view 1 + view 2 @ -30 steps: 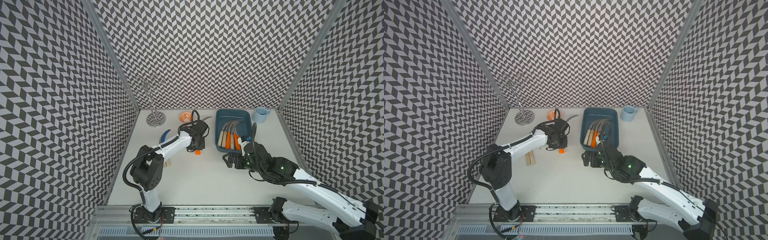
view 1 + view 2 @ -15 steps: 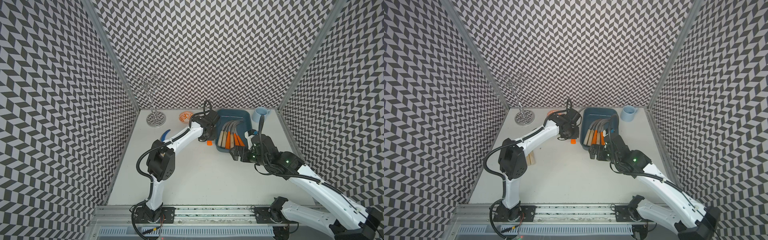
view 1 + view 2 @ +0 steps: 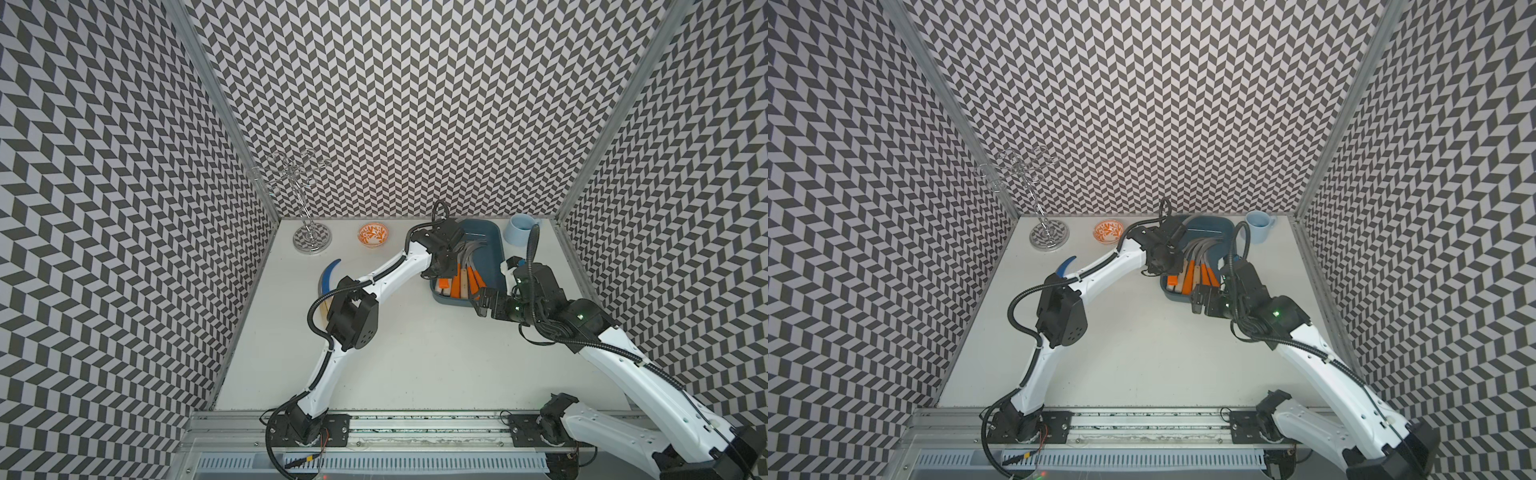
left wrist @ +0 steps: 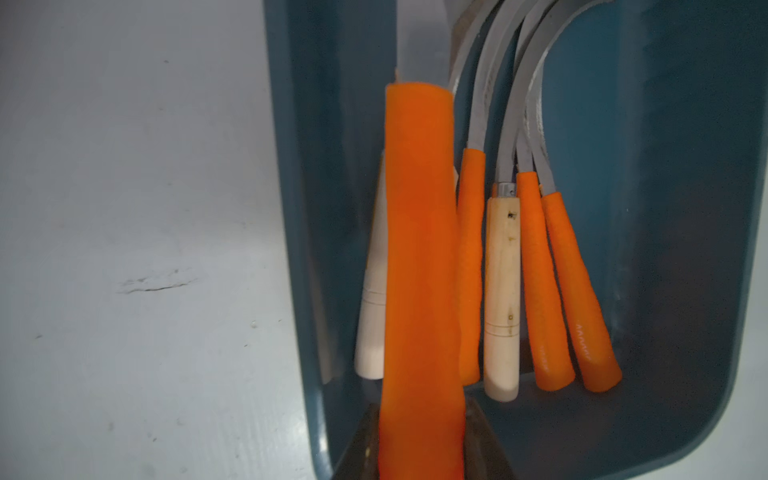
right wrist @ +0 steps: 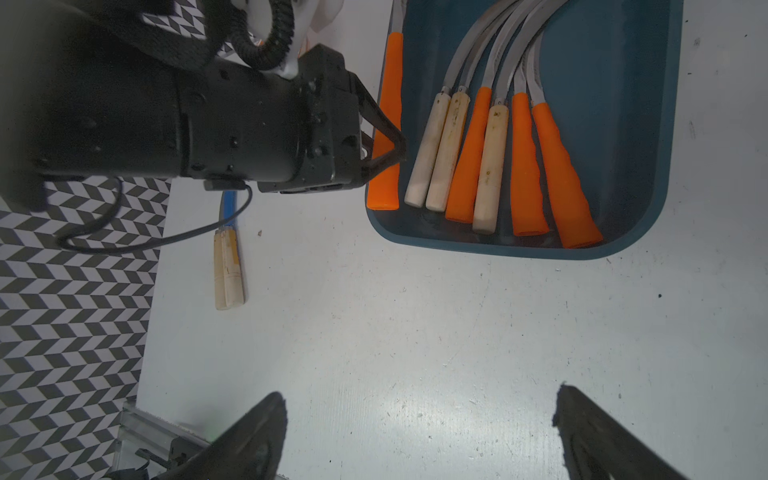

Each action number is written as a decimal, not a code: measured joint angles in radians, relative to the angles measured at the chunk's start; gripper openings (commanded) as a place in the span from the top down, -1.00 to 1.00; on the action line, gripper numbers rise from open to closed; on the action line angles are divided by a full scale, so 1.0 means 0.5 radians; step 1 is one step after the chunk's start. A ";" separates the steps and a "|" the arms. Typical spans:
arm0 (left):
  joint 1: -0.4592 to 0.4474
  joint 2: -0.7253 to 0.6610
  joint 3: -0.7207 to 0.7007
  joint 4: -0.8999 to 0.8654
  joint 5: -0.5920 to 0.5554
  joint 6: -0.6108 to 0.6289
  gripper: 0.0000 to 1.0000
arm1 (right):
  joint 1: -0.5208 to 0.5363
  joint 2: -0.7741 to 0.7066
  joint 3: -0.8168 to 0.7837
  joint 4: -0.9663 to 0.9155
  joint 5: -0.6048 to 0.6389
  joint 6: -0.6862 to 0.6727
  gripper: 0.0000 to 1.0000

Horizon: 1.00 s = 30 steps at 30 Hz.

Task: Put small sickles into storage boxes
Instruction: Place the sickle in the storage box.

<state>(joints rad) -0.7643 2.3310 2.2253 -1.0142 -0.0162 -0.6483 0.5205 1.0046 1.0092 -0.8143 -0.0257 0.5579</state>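
The sickle still hangs above the others, so my left gripper will next move down and across toward the orange handle between the pale ones to release it there.
The storage box is a dark teal tray [image 3: 492, 245] [image 3: 1221, 232] at the back of the table. Several small sickles [image 5: 490, 166] [image 4: 503, 291] with orange or pale wood handles lie side by side in it. My left gripper [image 4: 420, 415] [image 5: 390, 145] [image 3: 442, 266] is shut on an orange-handled sickle [image 4: 419, 249] [image 5: 388, 104], holding it along the tray's left side, just above the others. Two sickles with wood handles, one of them blue-bladed, lie on the table at the left. My right gripper [image 5: 419, 411] [image 3: 482, 301] is open over bare table by the tray's near edge.
A light blue mug [image 3: 519, 228] stands right of the tray. An orange-patterned bowl [image 3: 372, 235] and a wire stand [image 3: 311, 239] sit at the back left. The left arm's elbow [image 3: 353, 316] hangs over the blue sickle's handle. Patterned walls close three sides.
The left gripper has carried the orange-handled sickle from the table's middle rightward to the tray's left side. The right gripper has moved back and right, up to the tray's near edge.
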 measured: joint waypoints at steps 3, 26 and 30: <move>-0.024 0.069 0.038 0.014 0.027 -0.008 1.00 | -0.035 0.000 0.000 -0.016 -0.022 -0.015 -0.99; -0.054 0.280 0.079 0.182 0.077 -0.039 0.17 | -0.109 -0.050 -0.037 -0.062 -0.101 -0.080 -0.99; -0.054 0.269 0.080 0.186 0.077 -0.034 -0.10 | -0.109 -0.060 -0.037 -0.063 -0.102 -0.102 -0.99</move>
<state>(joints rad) -0.7914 2.4657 2.2654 -0.9211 0.0223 -0.6655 0.4660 0.9745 0.9909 -0.8455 -0.0769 0.5068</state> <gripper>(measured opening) 0.502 0.995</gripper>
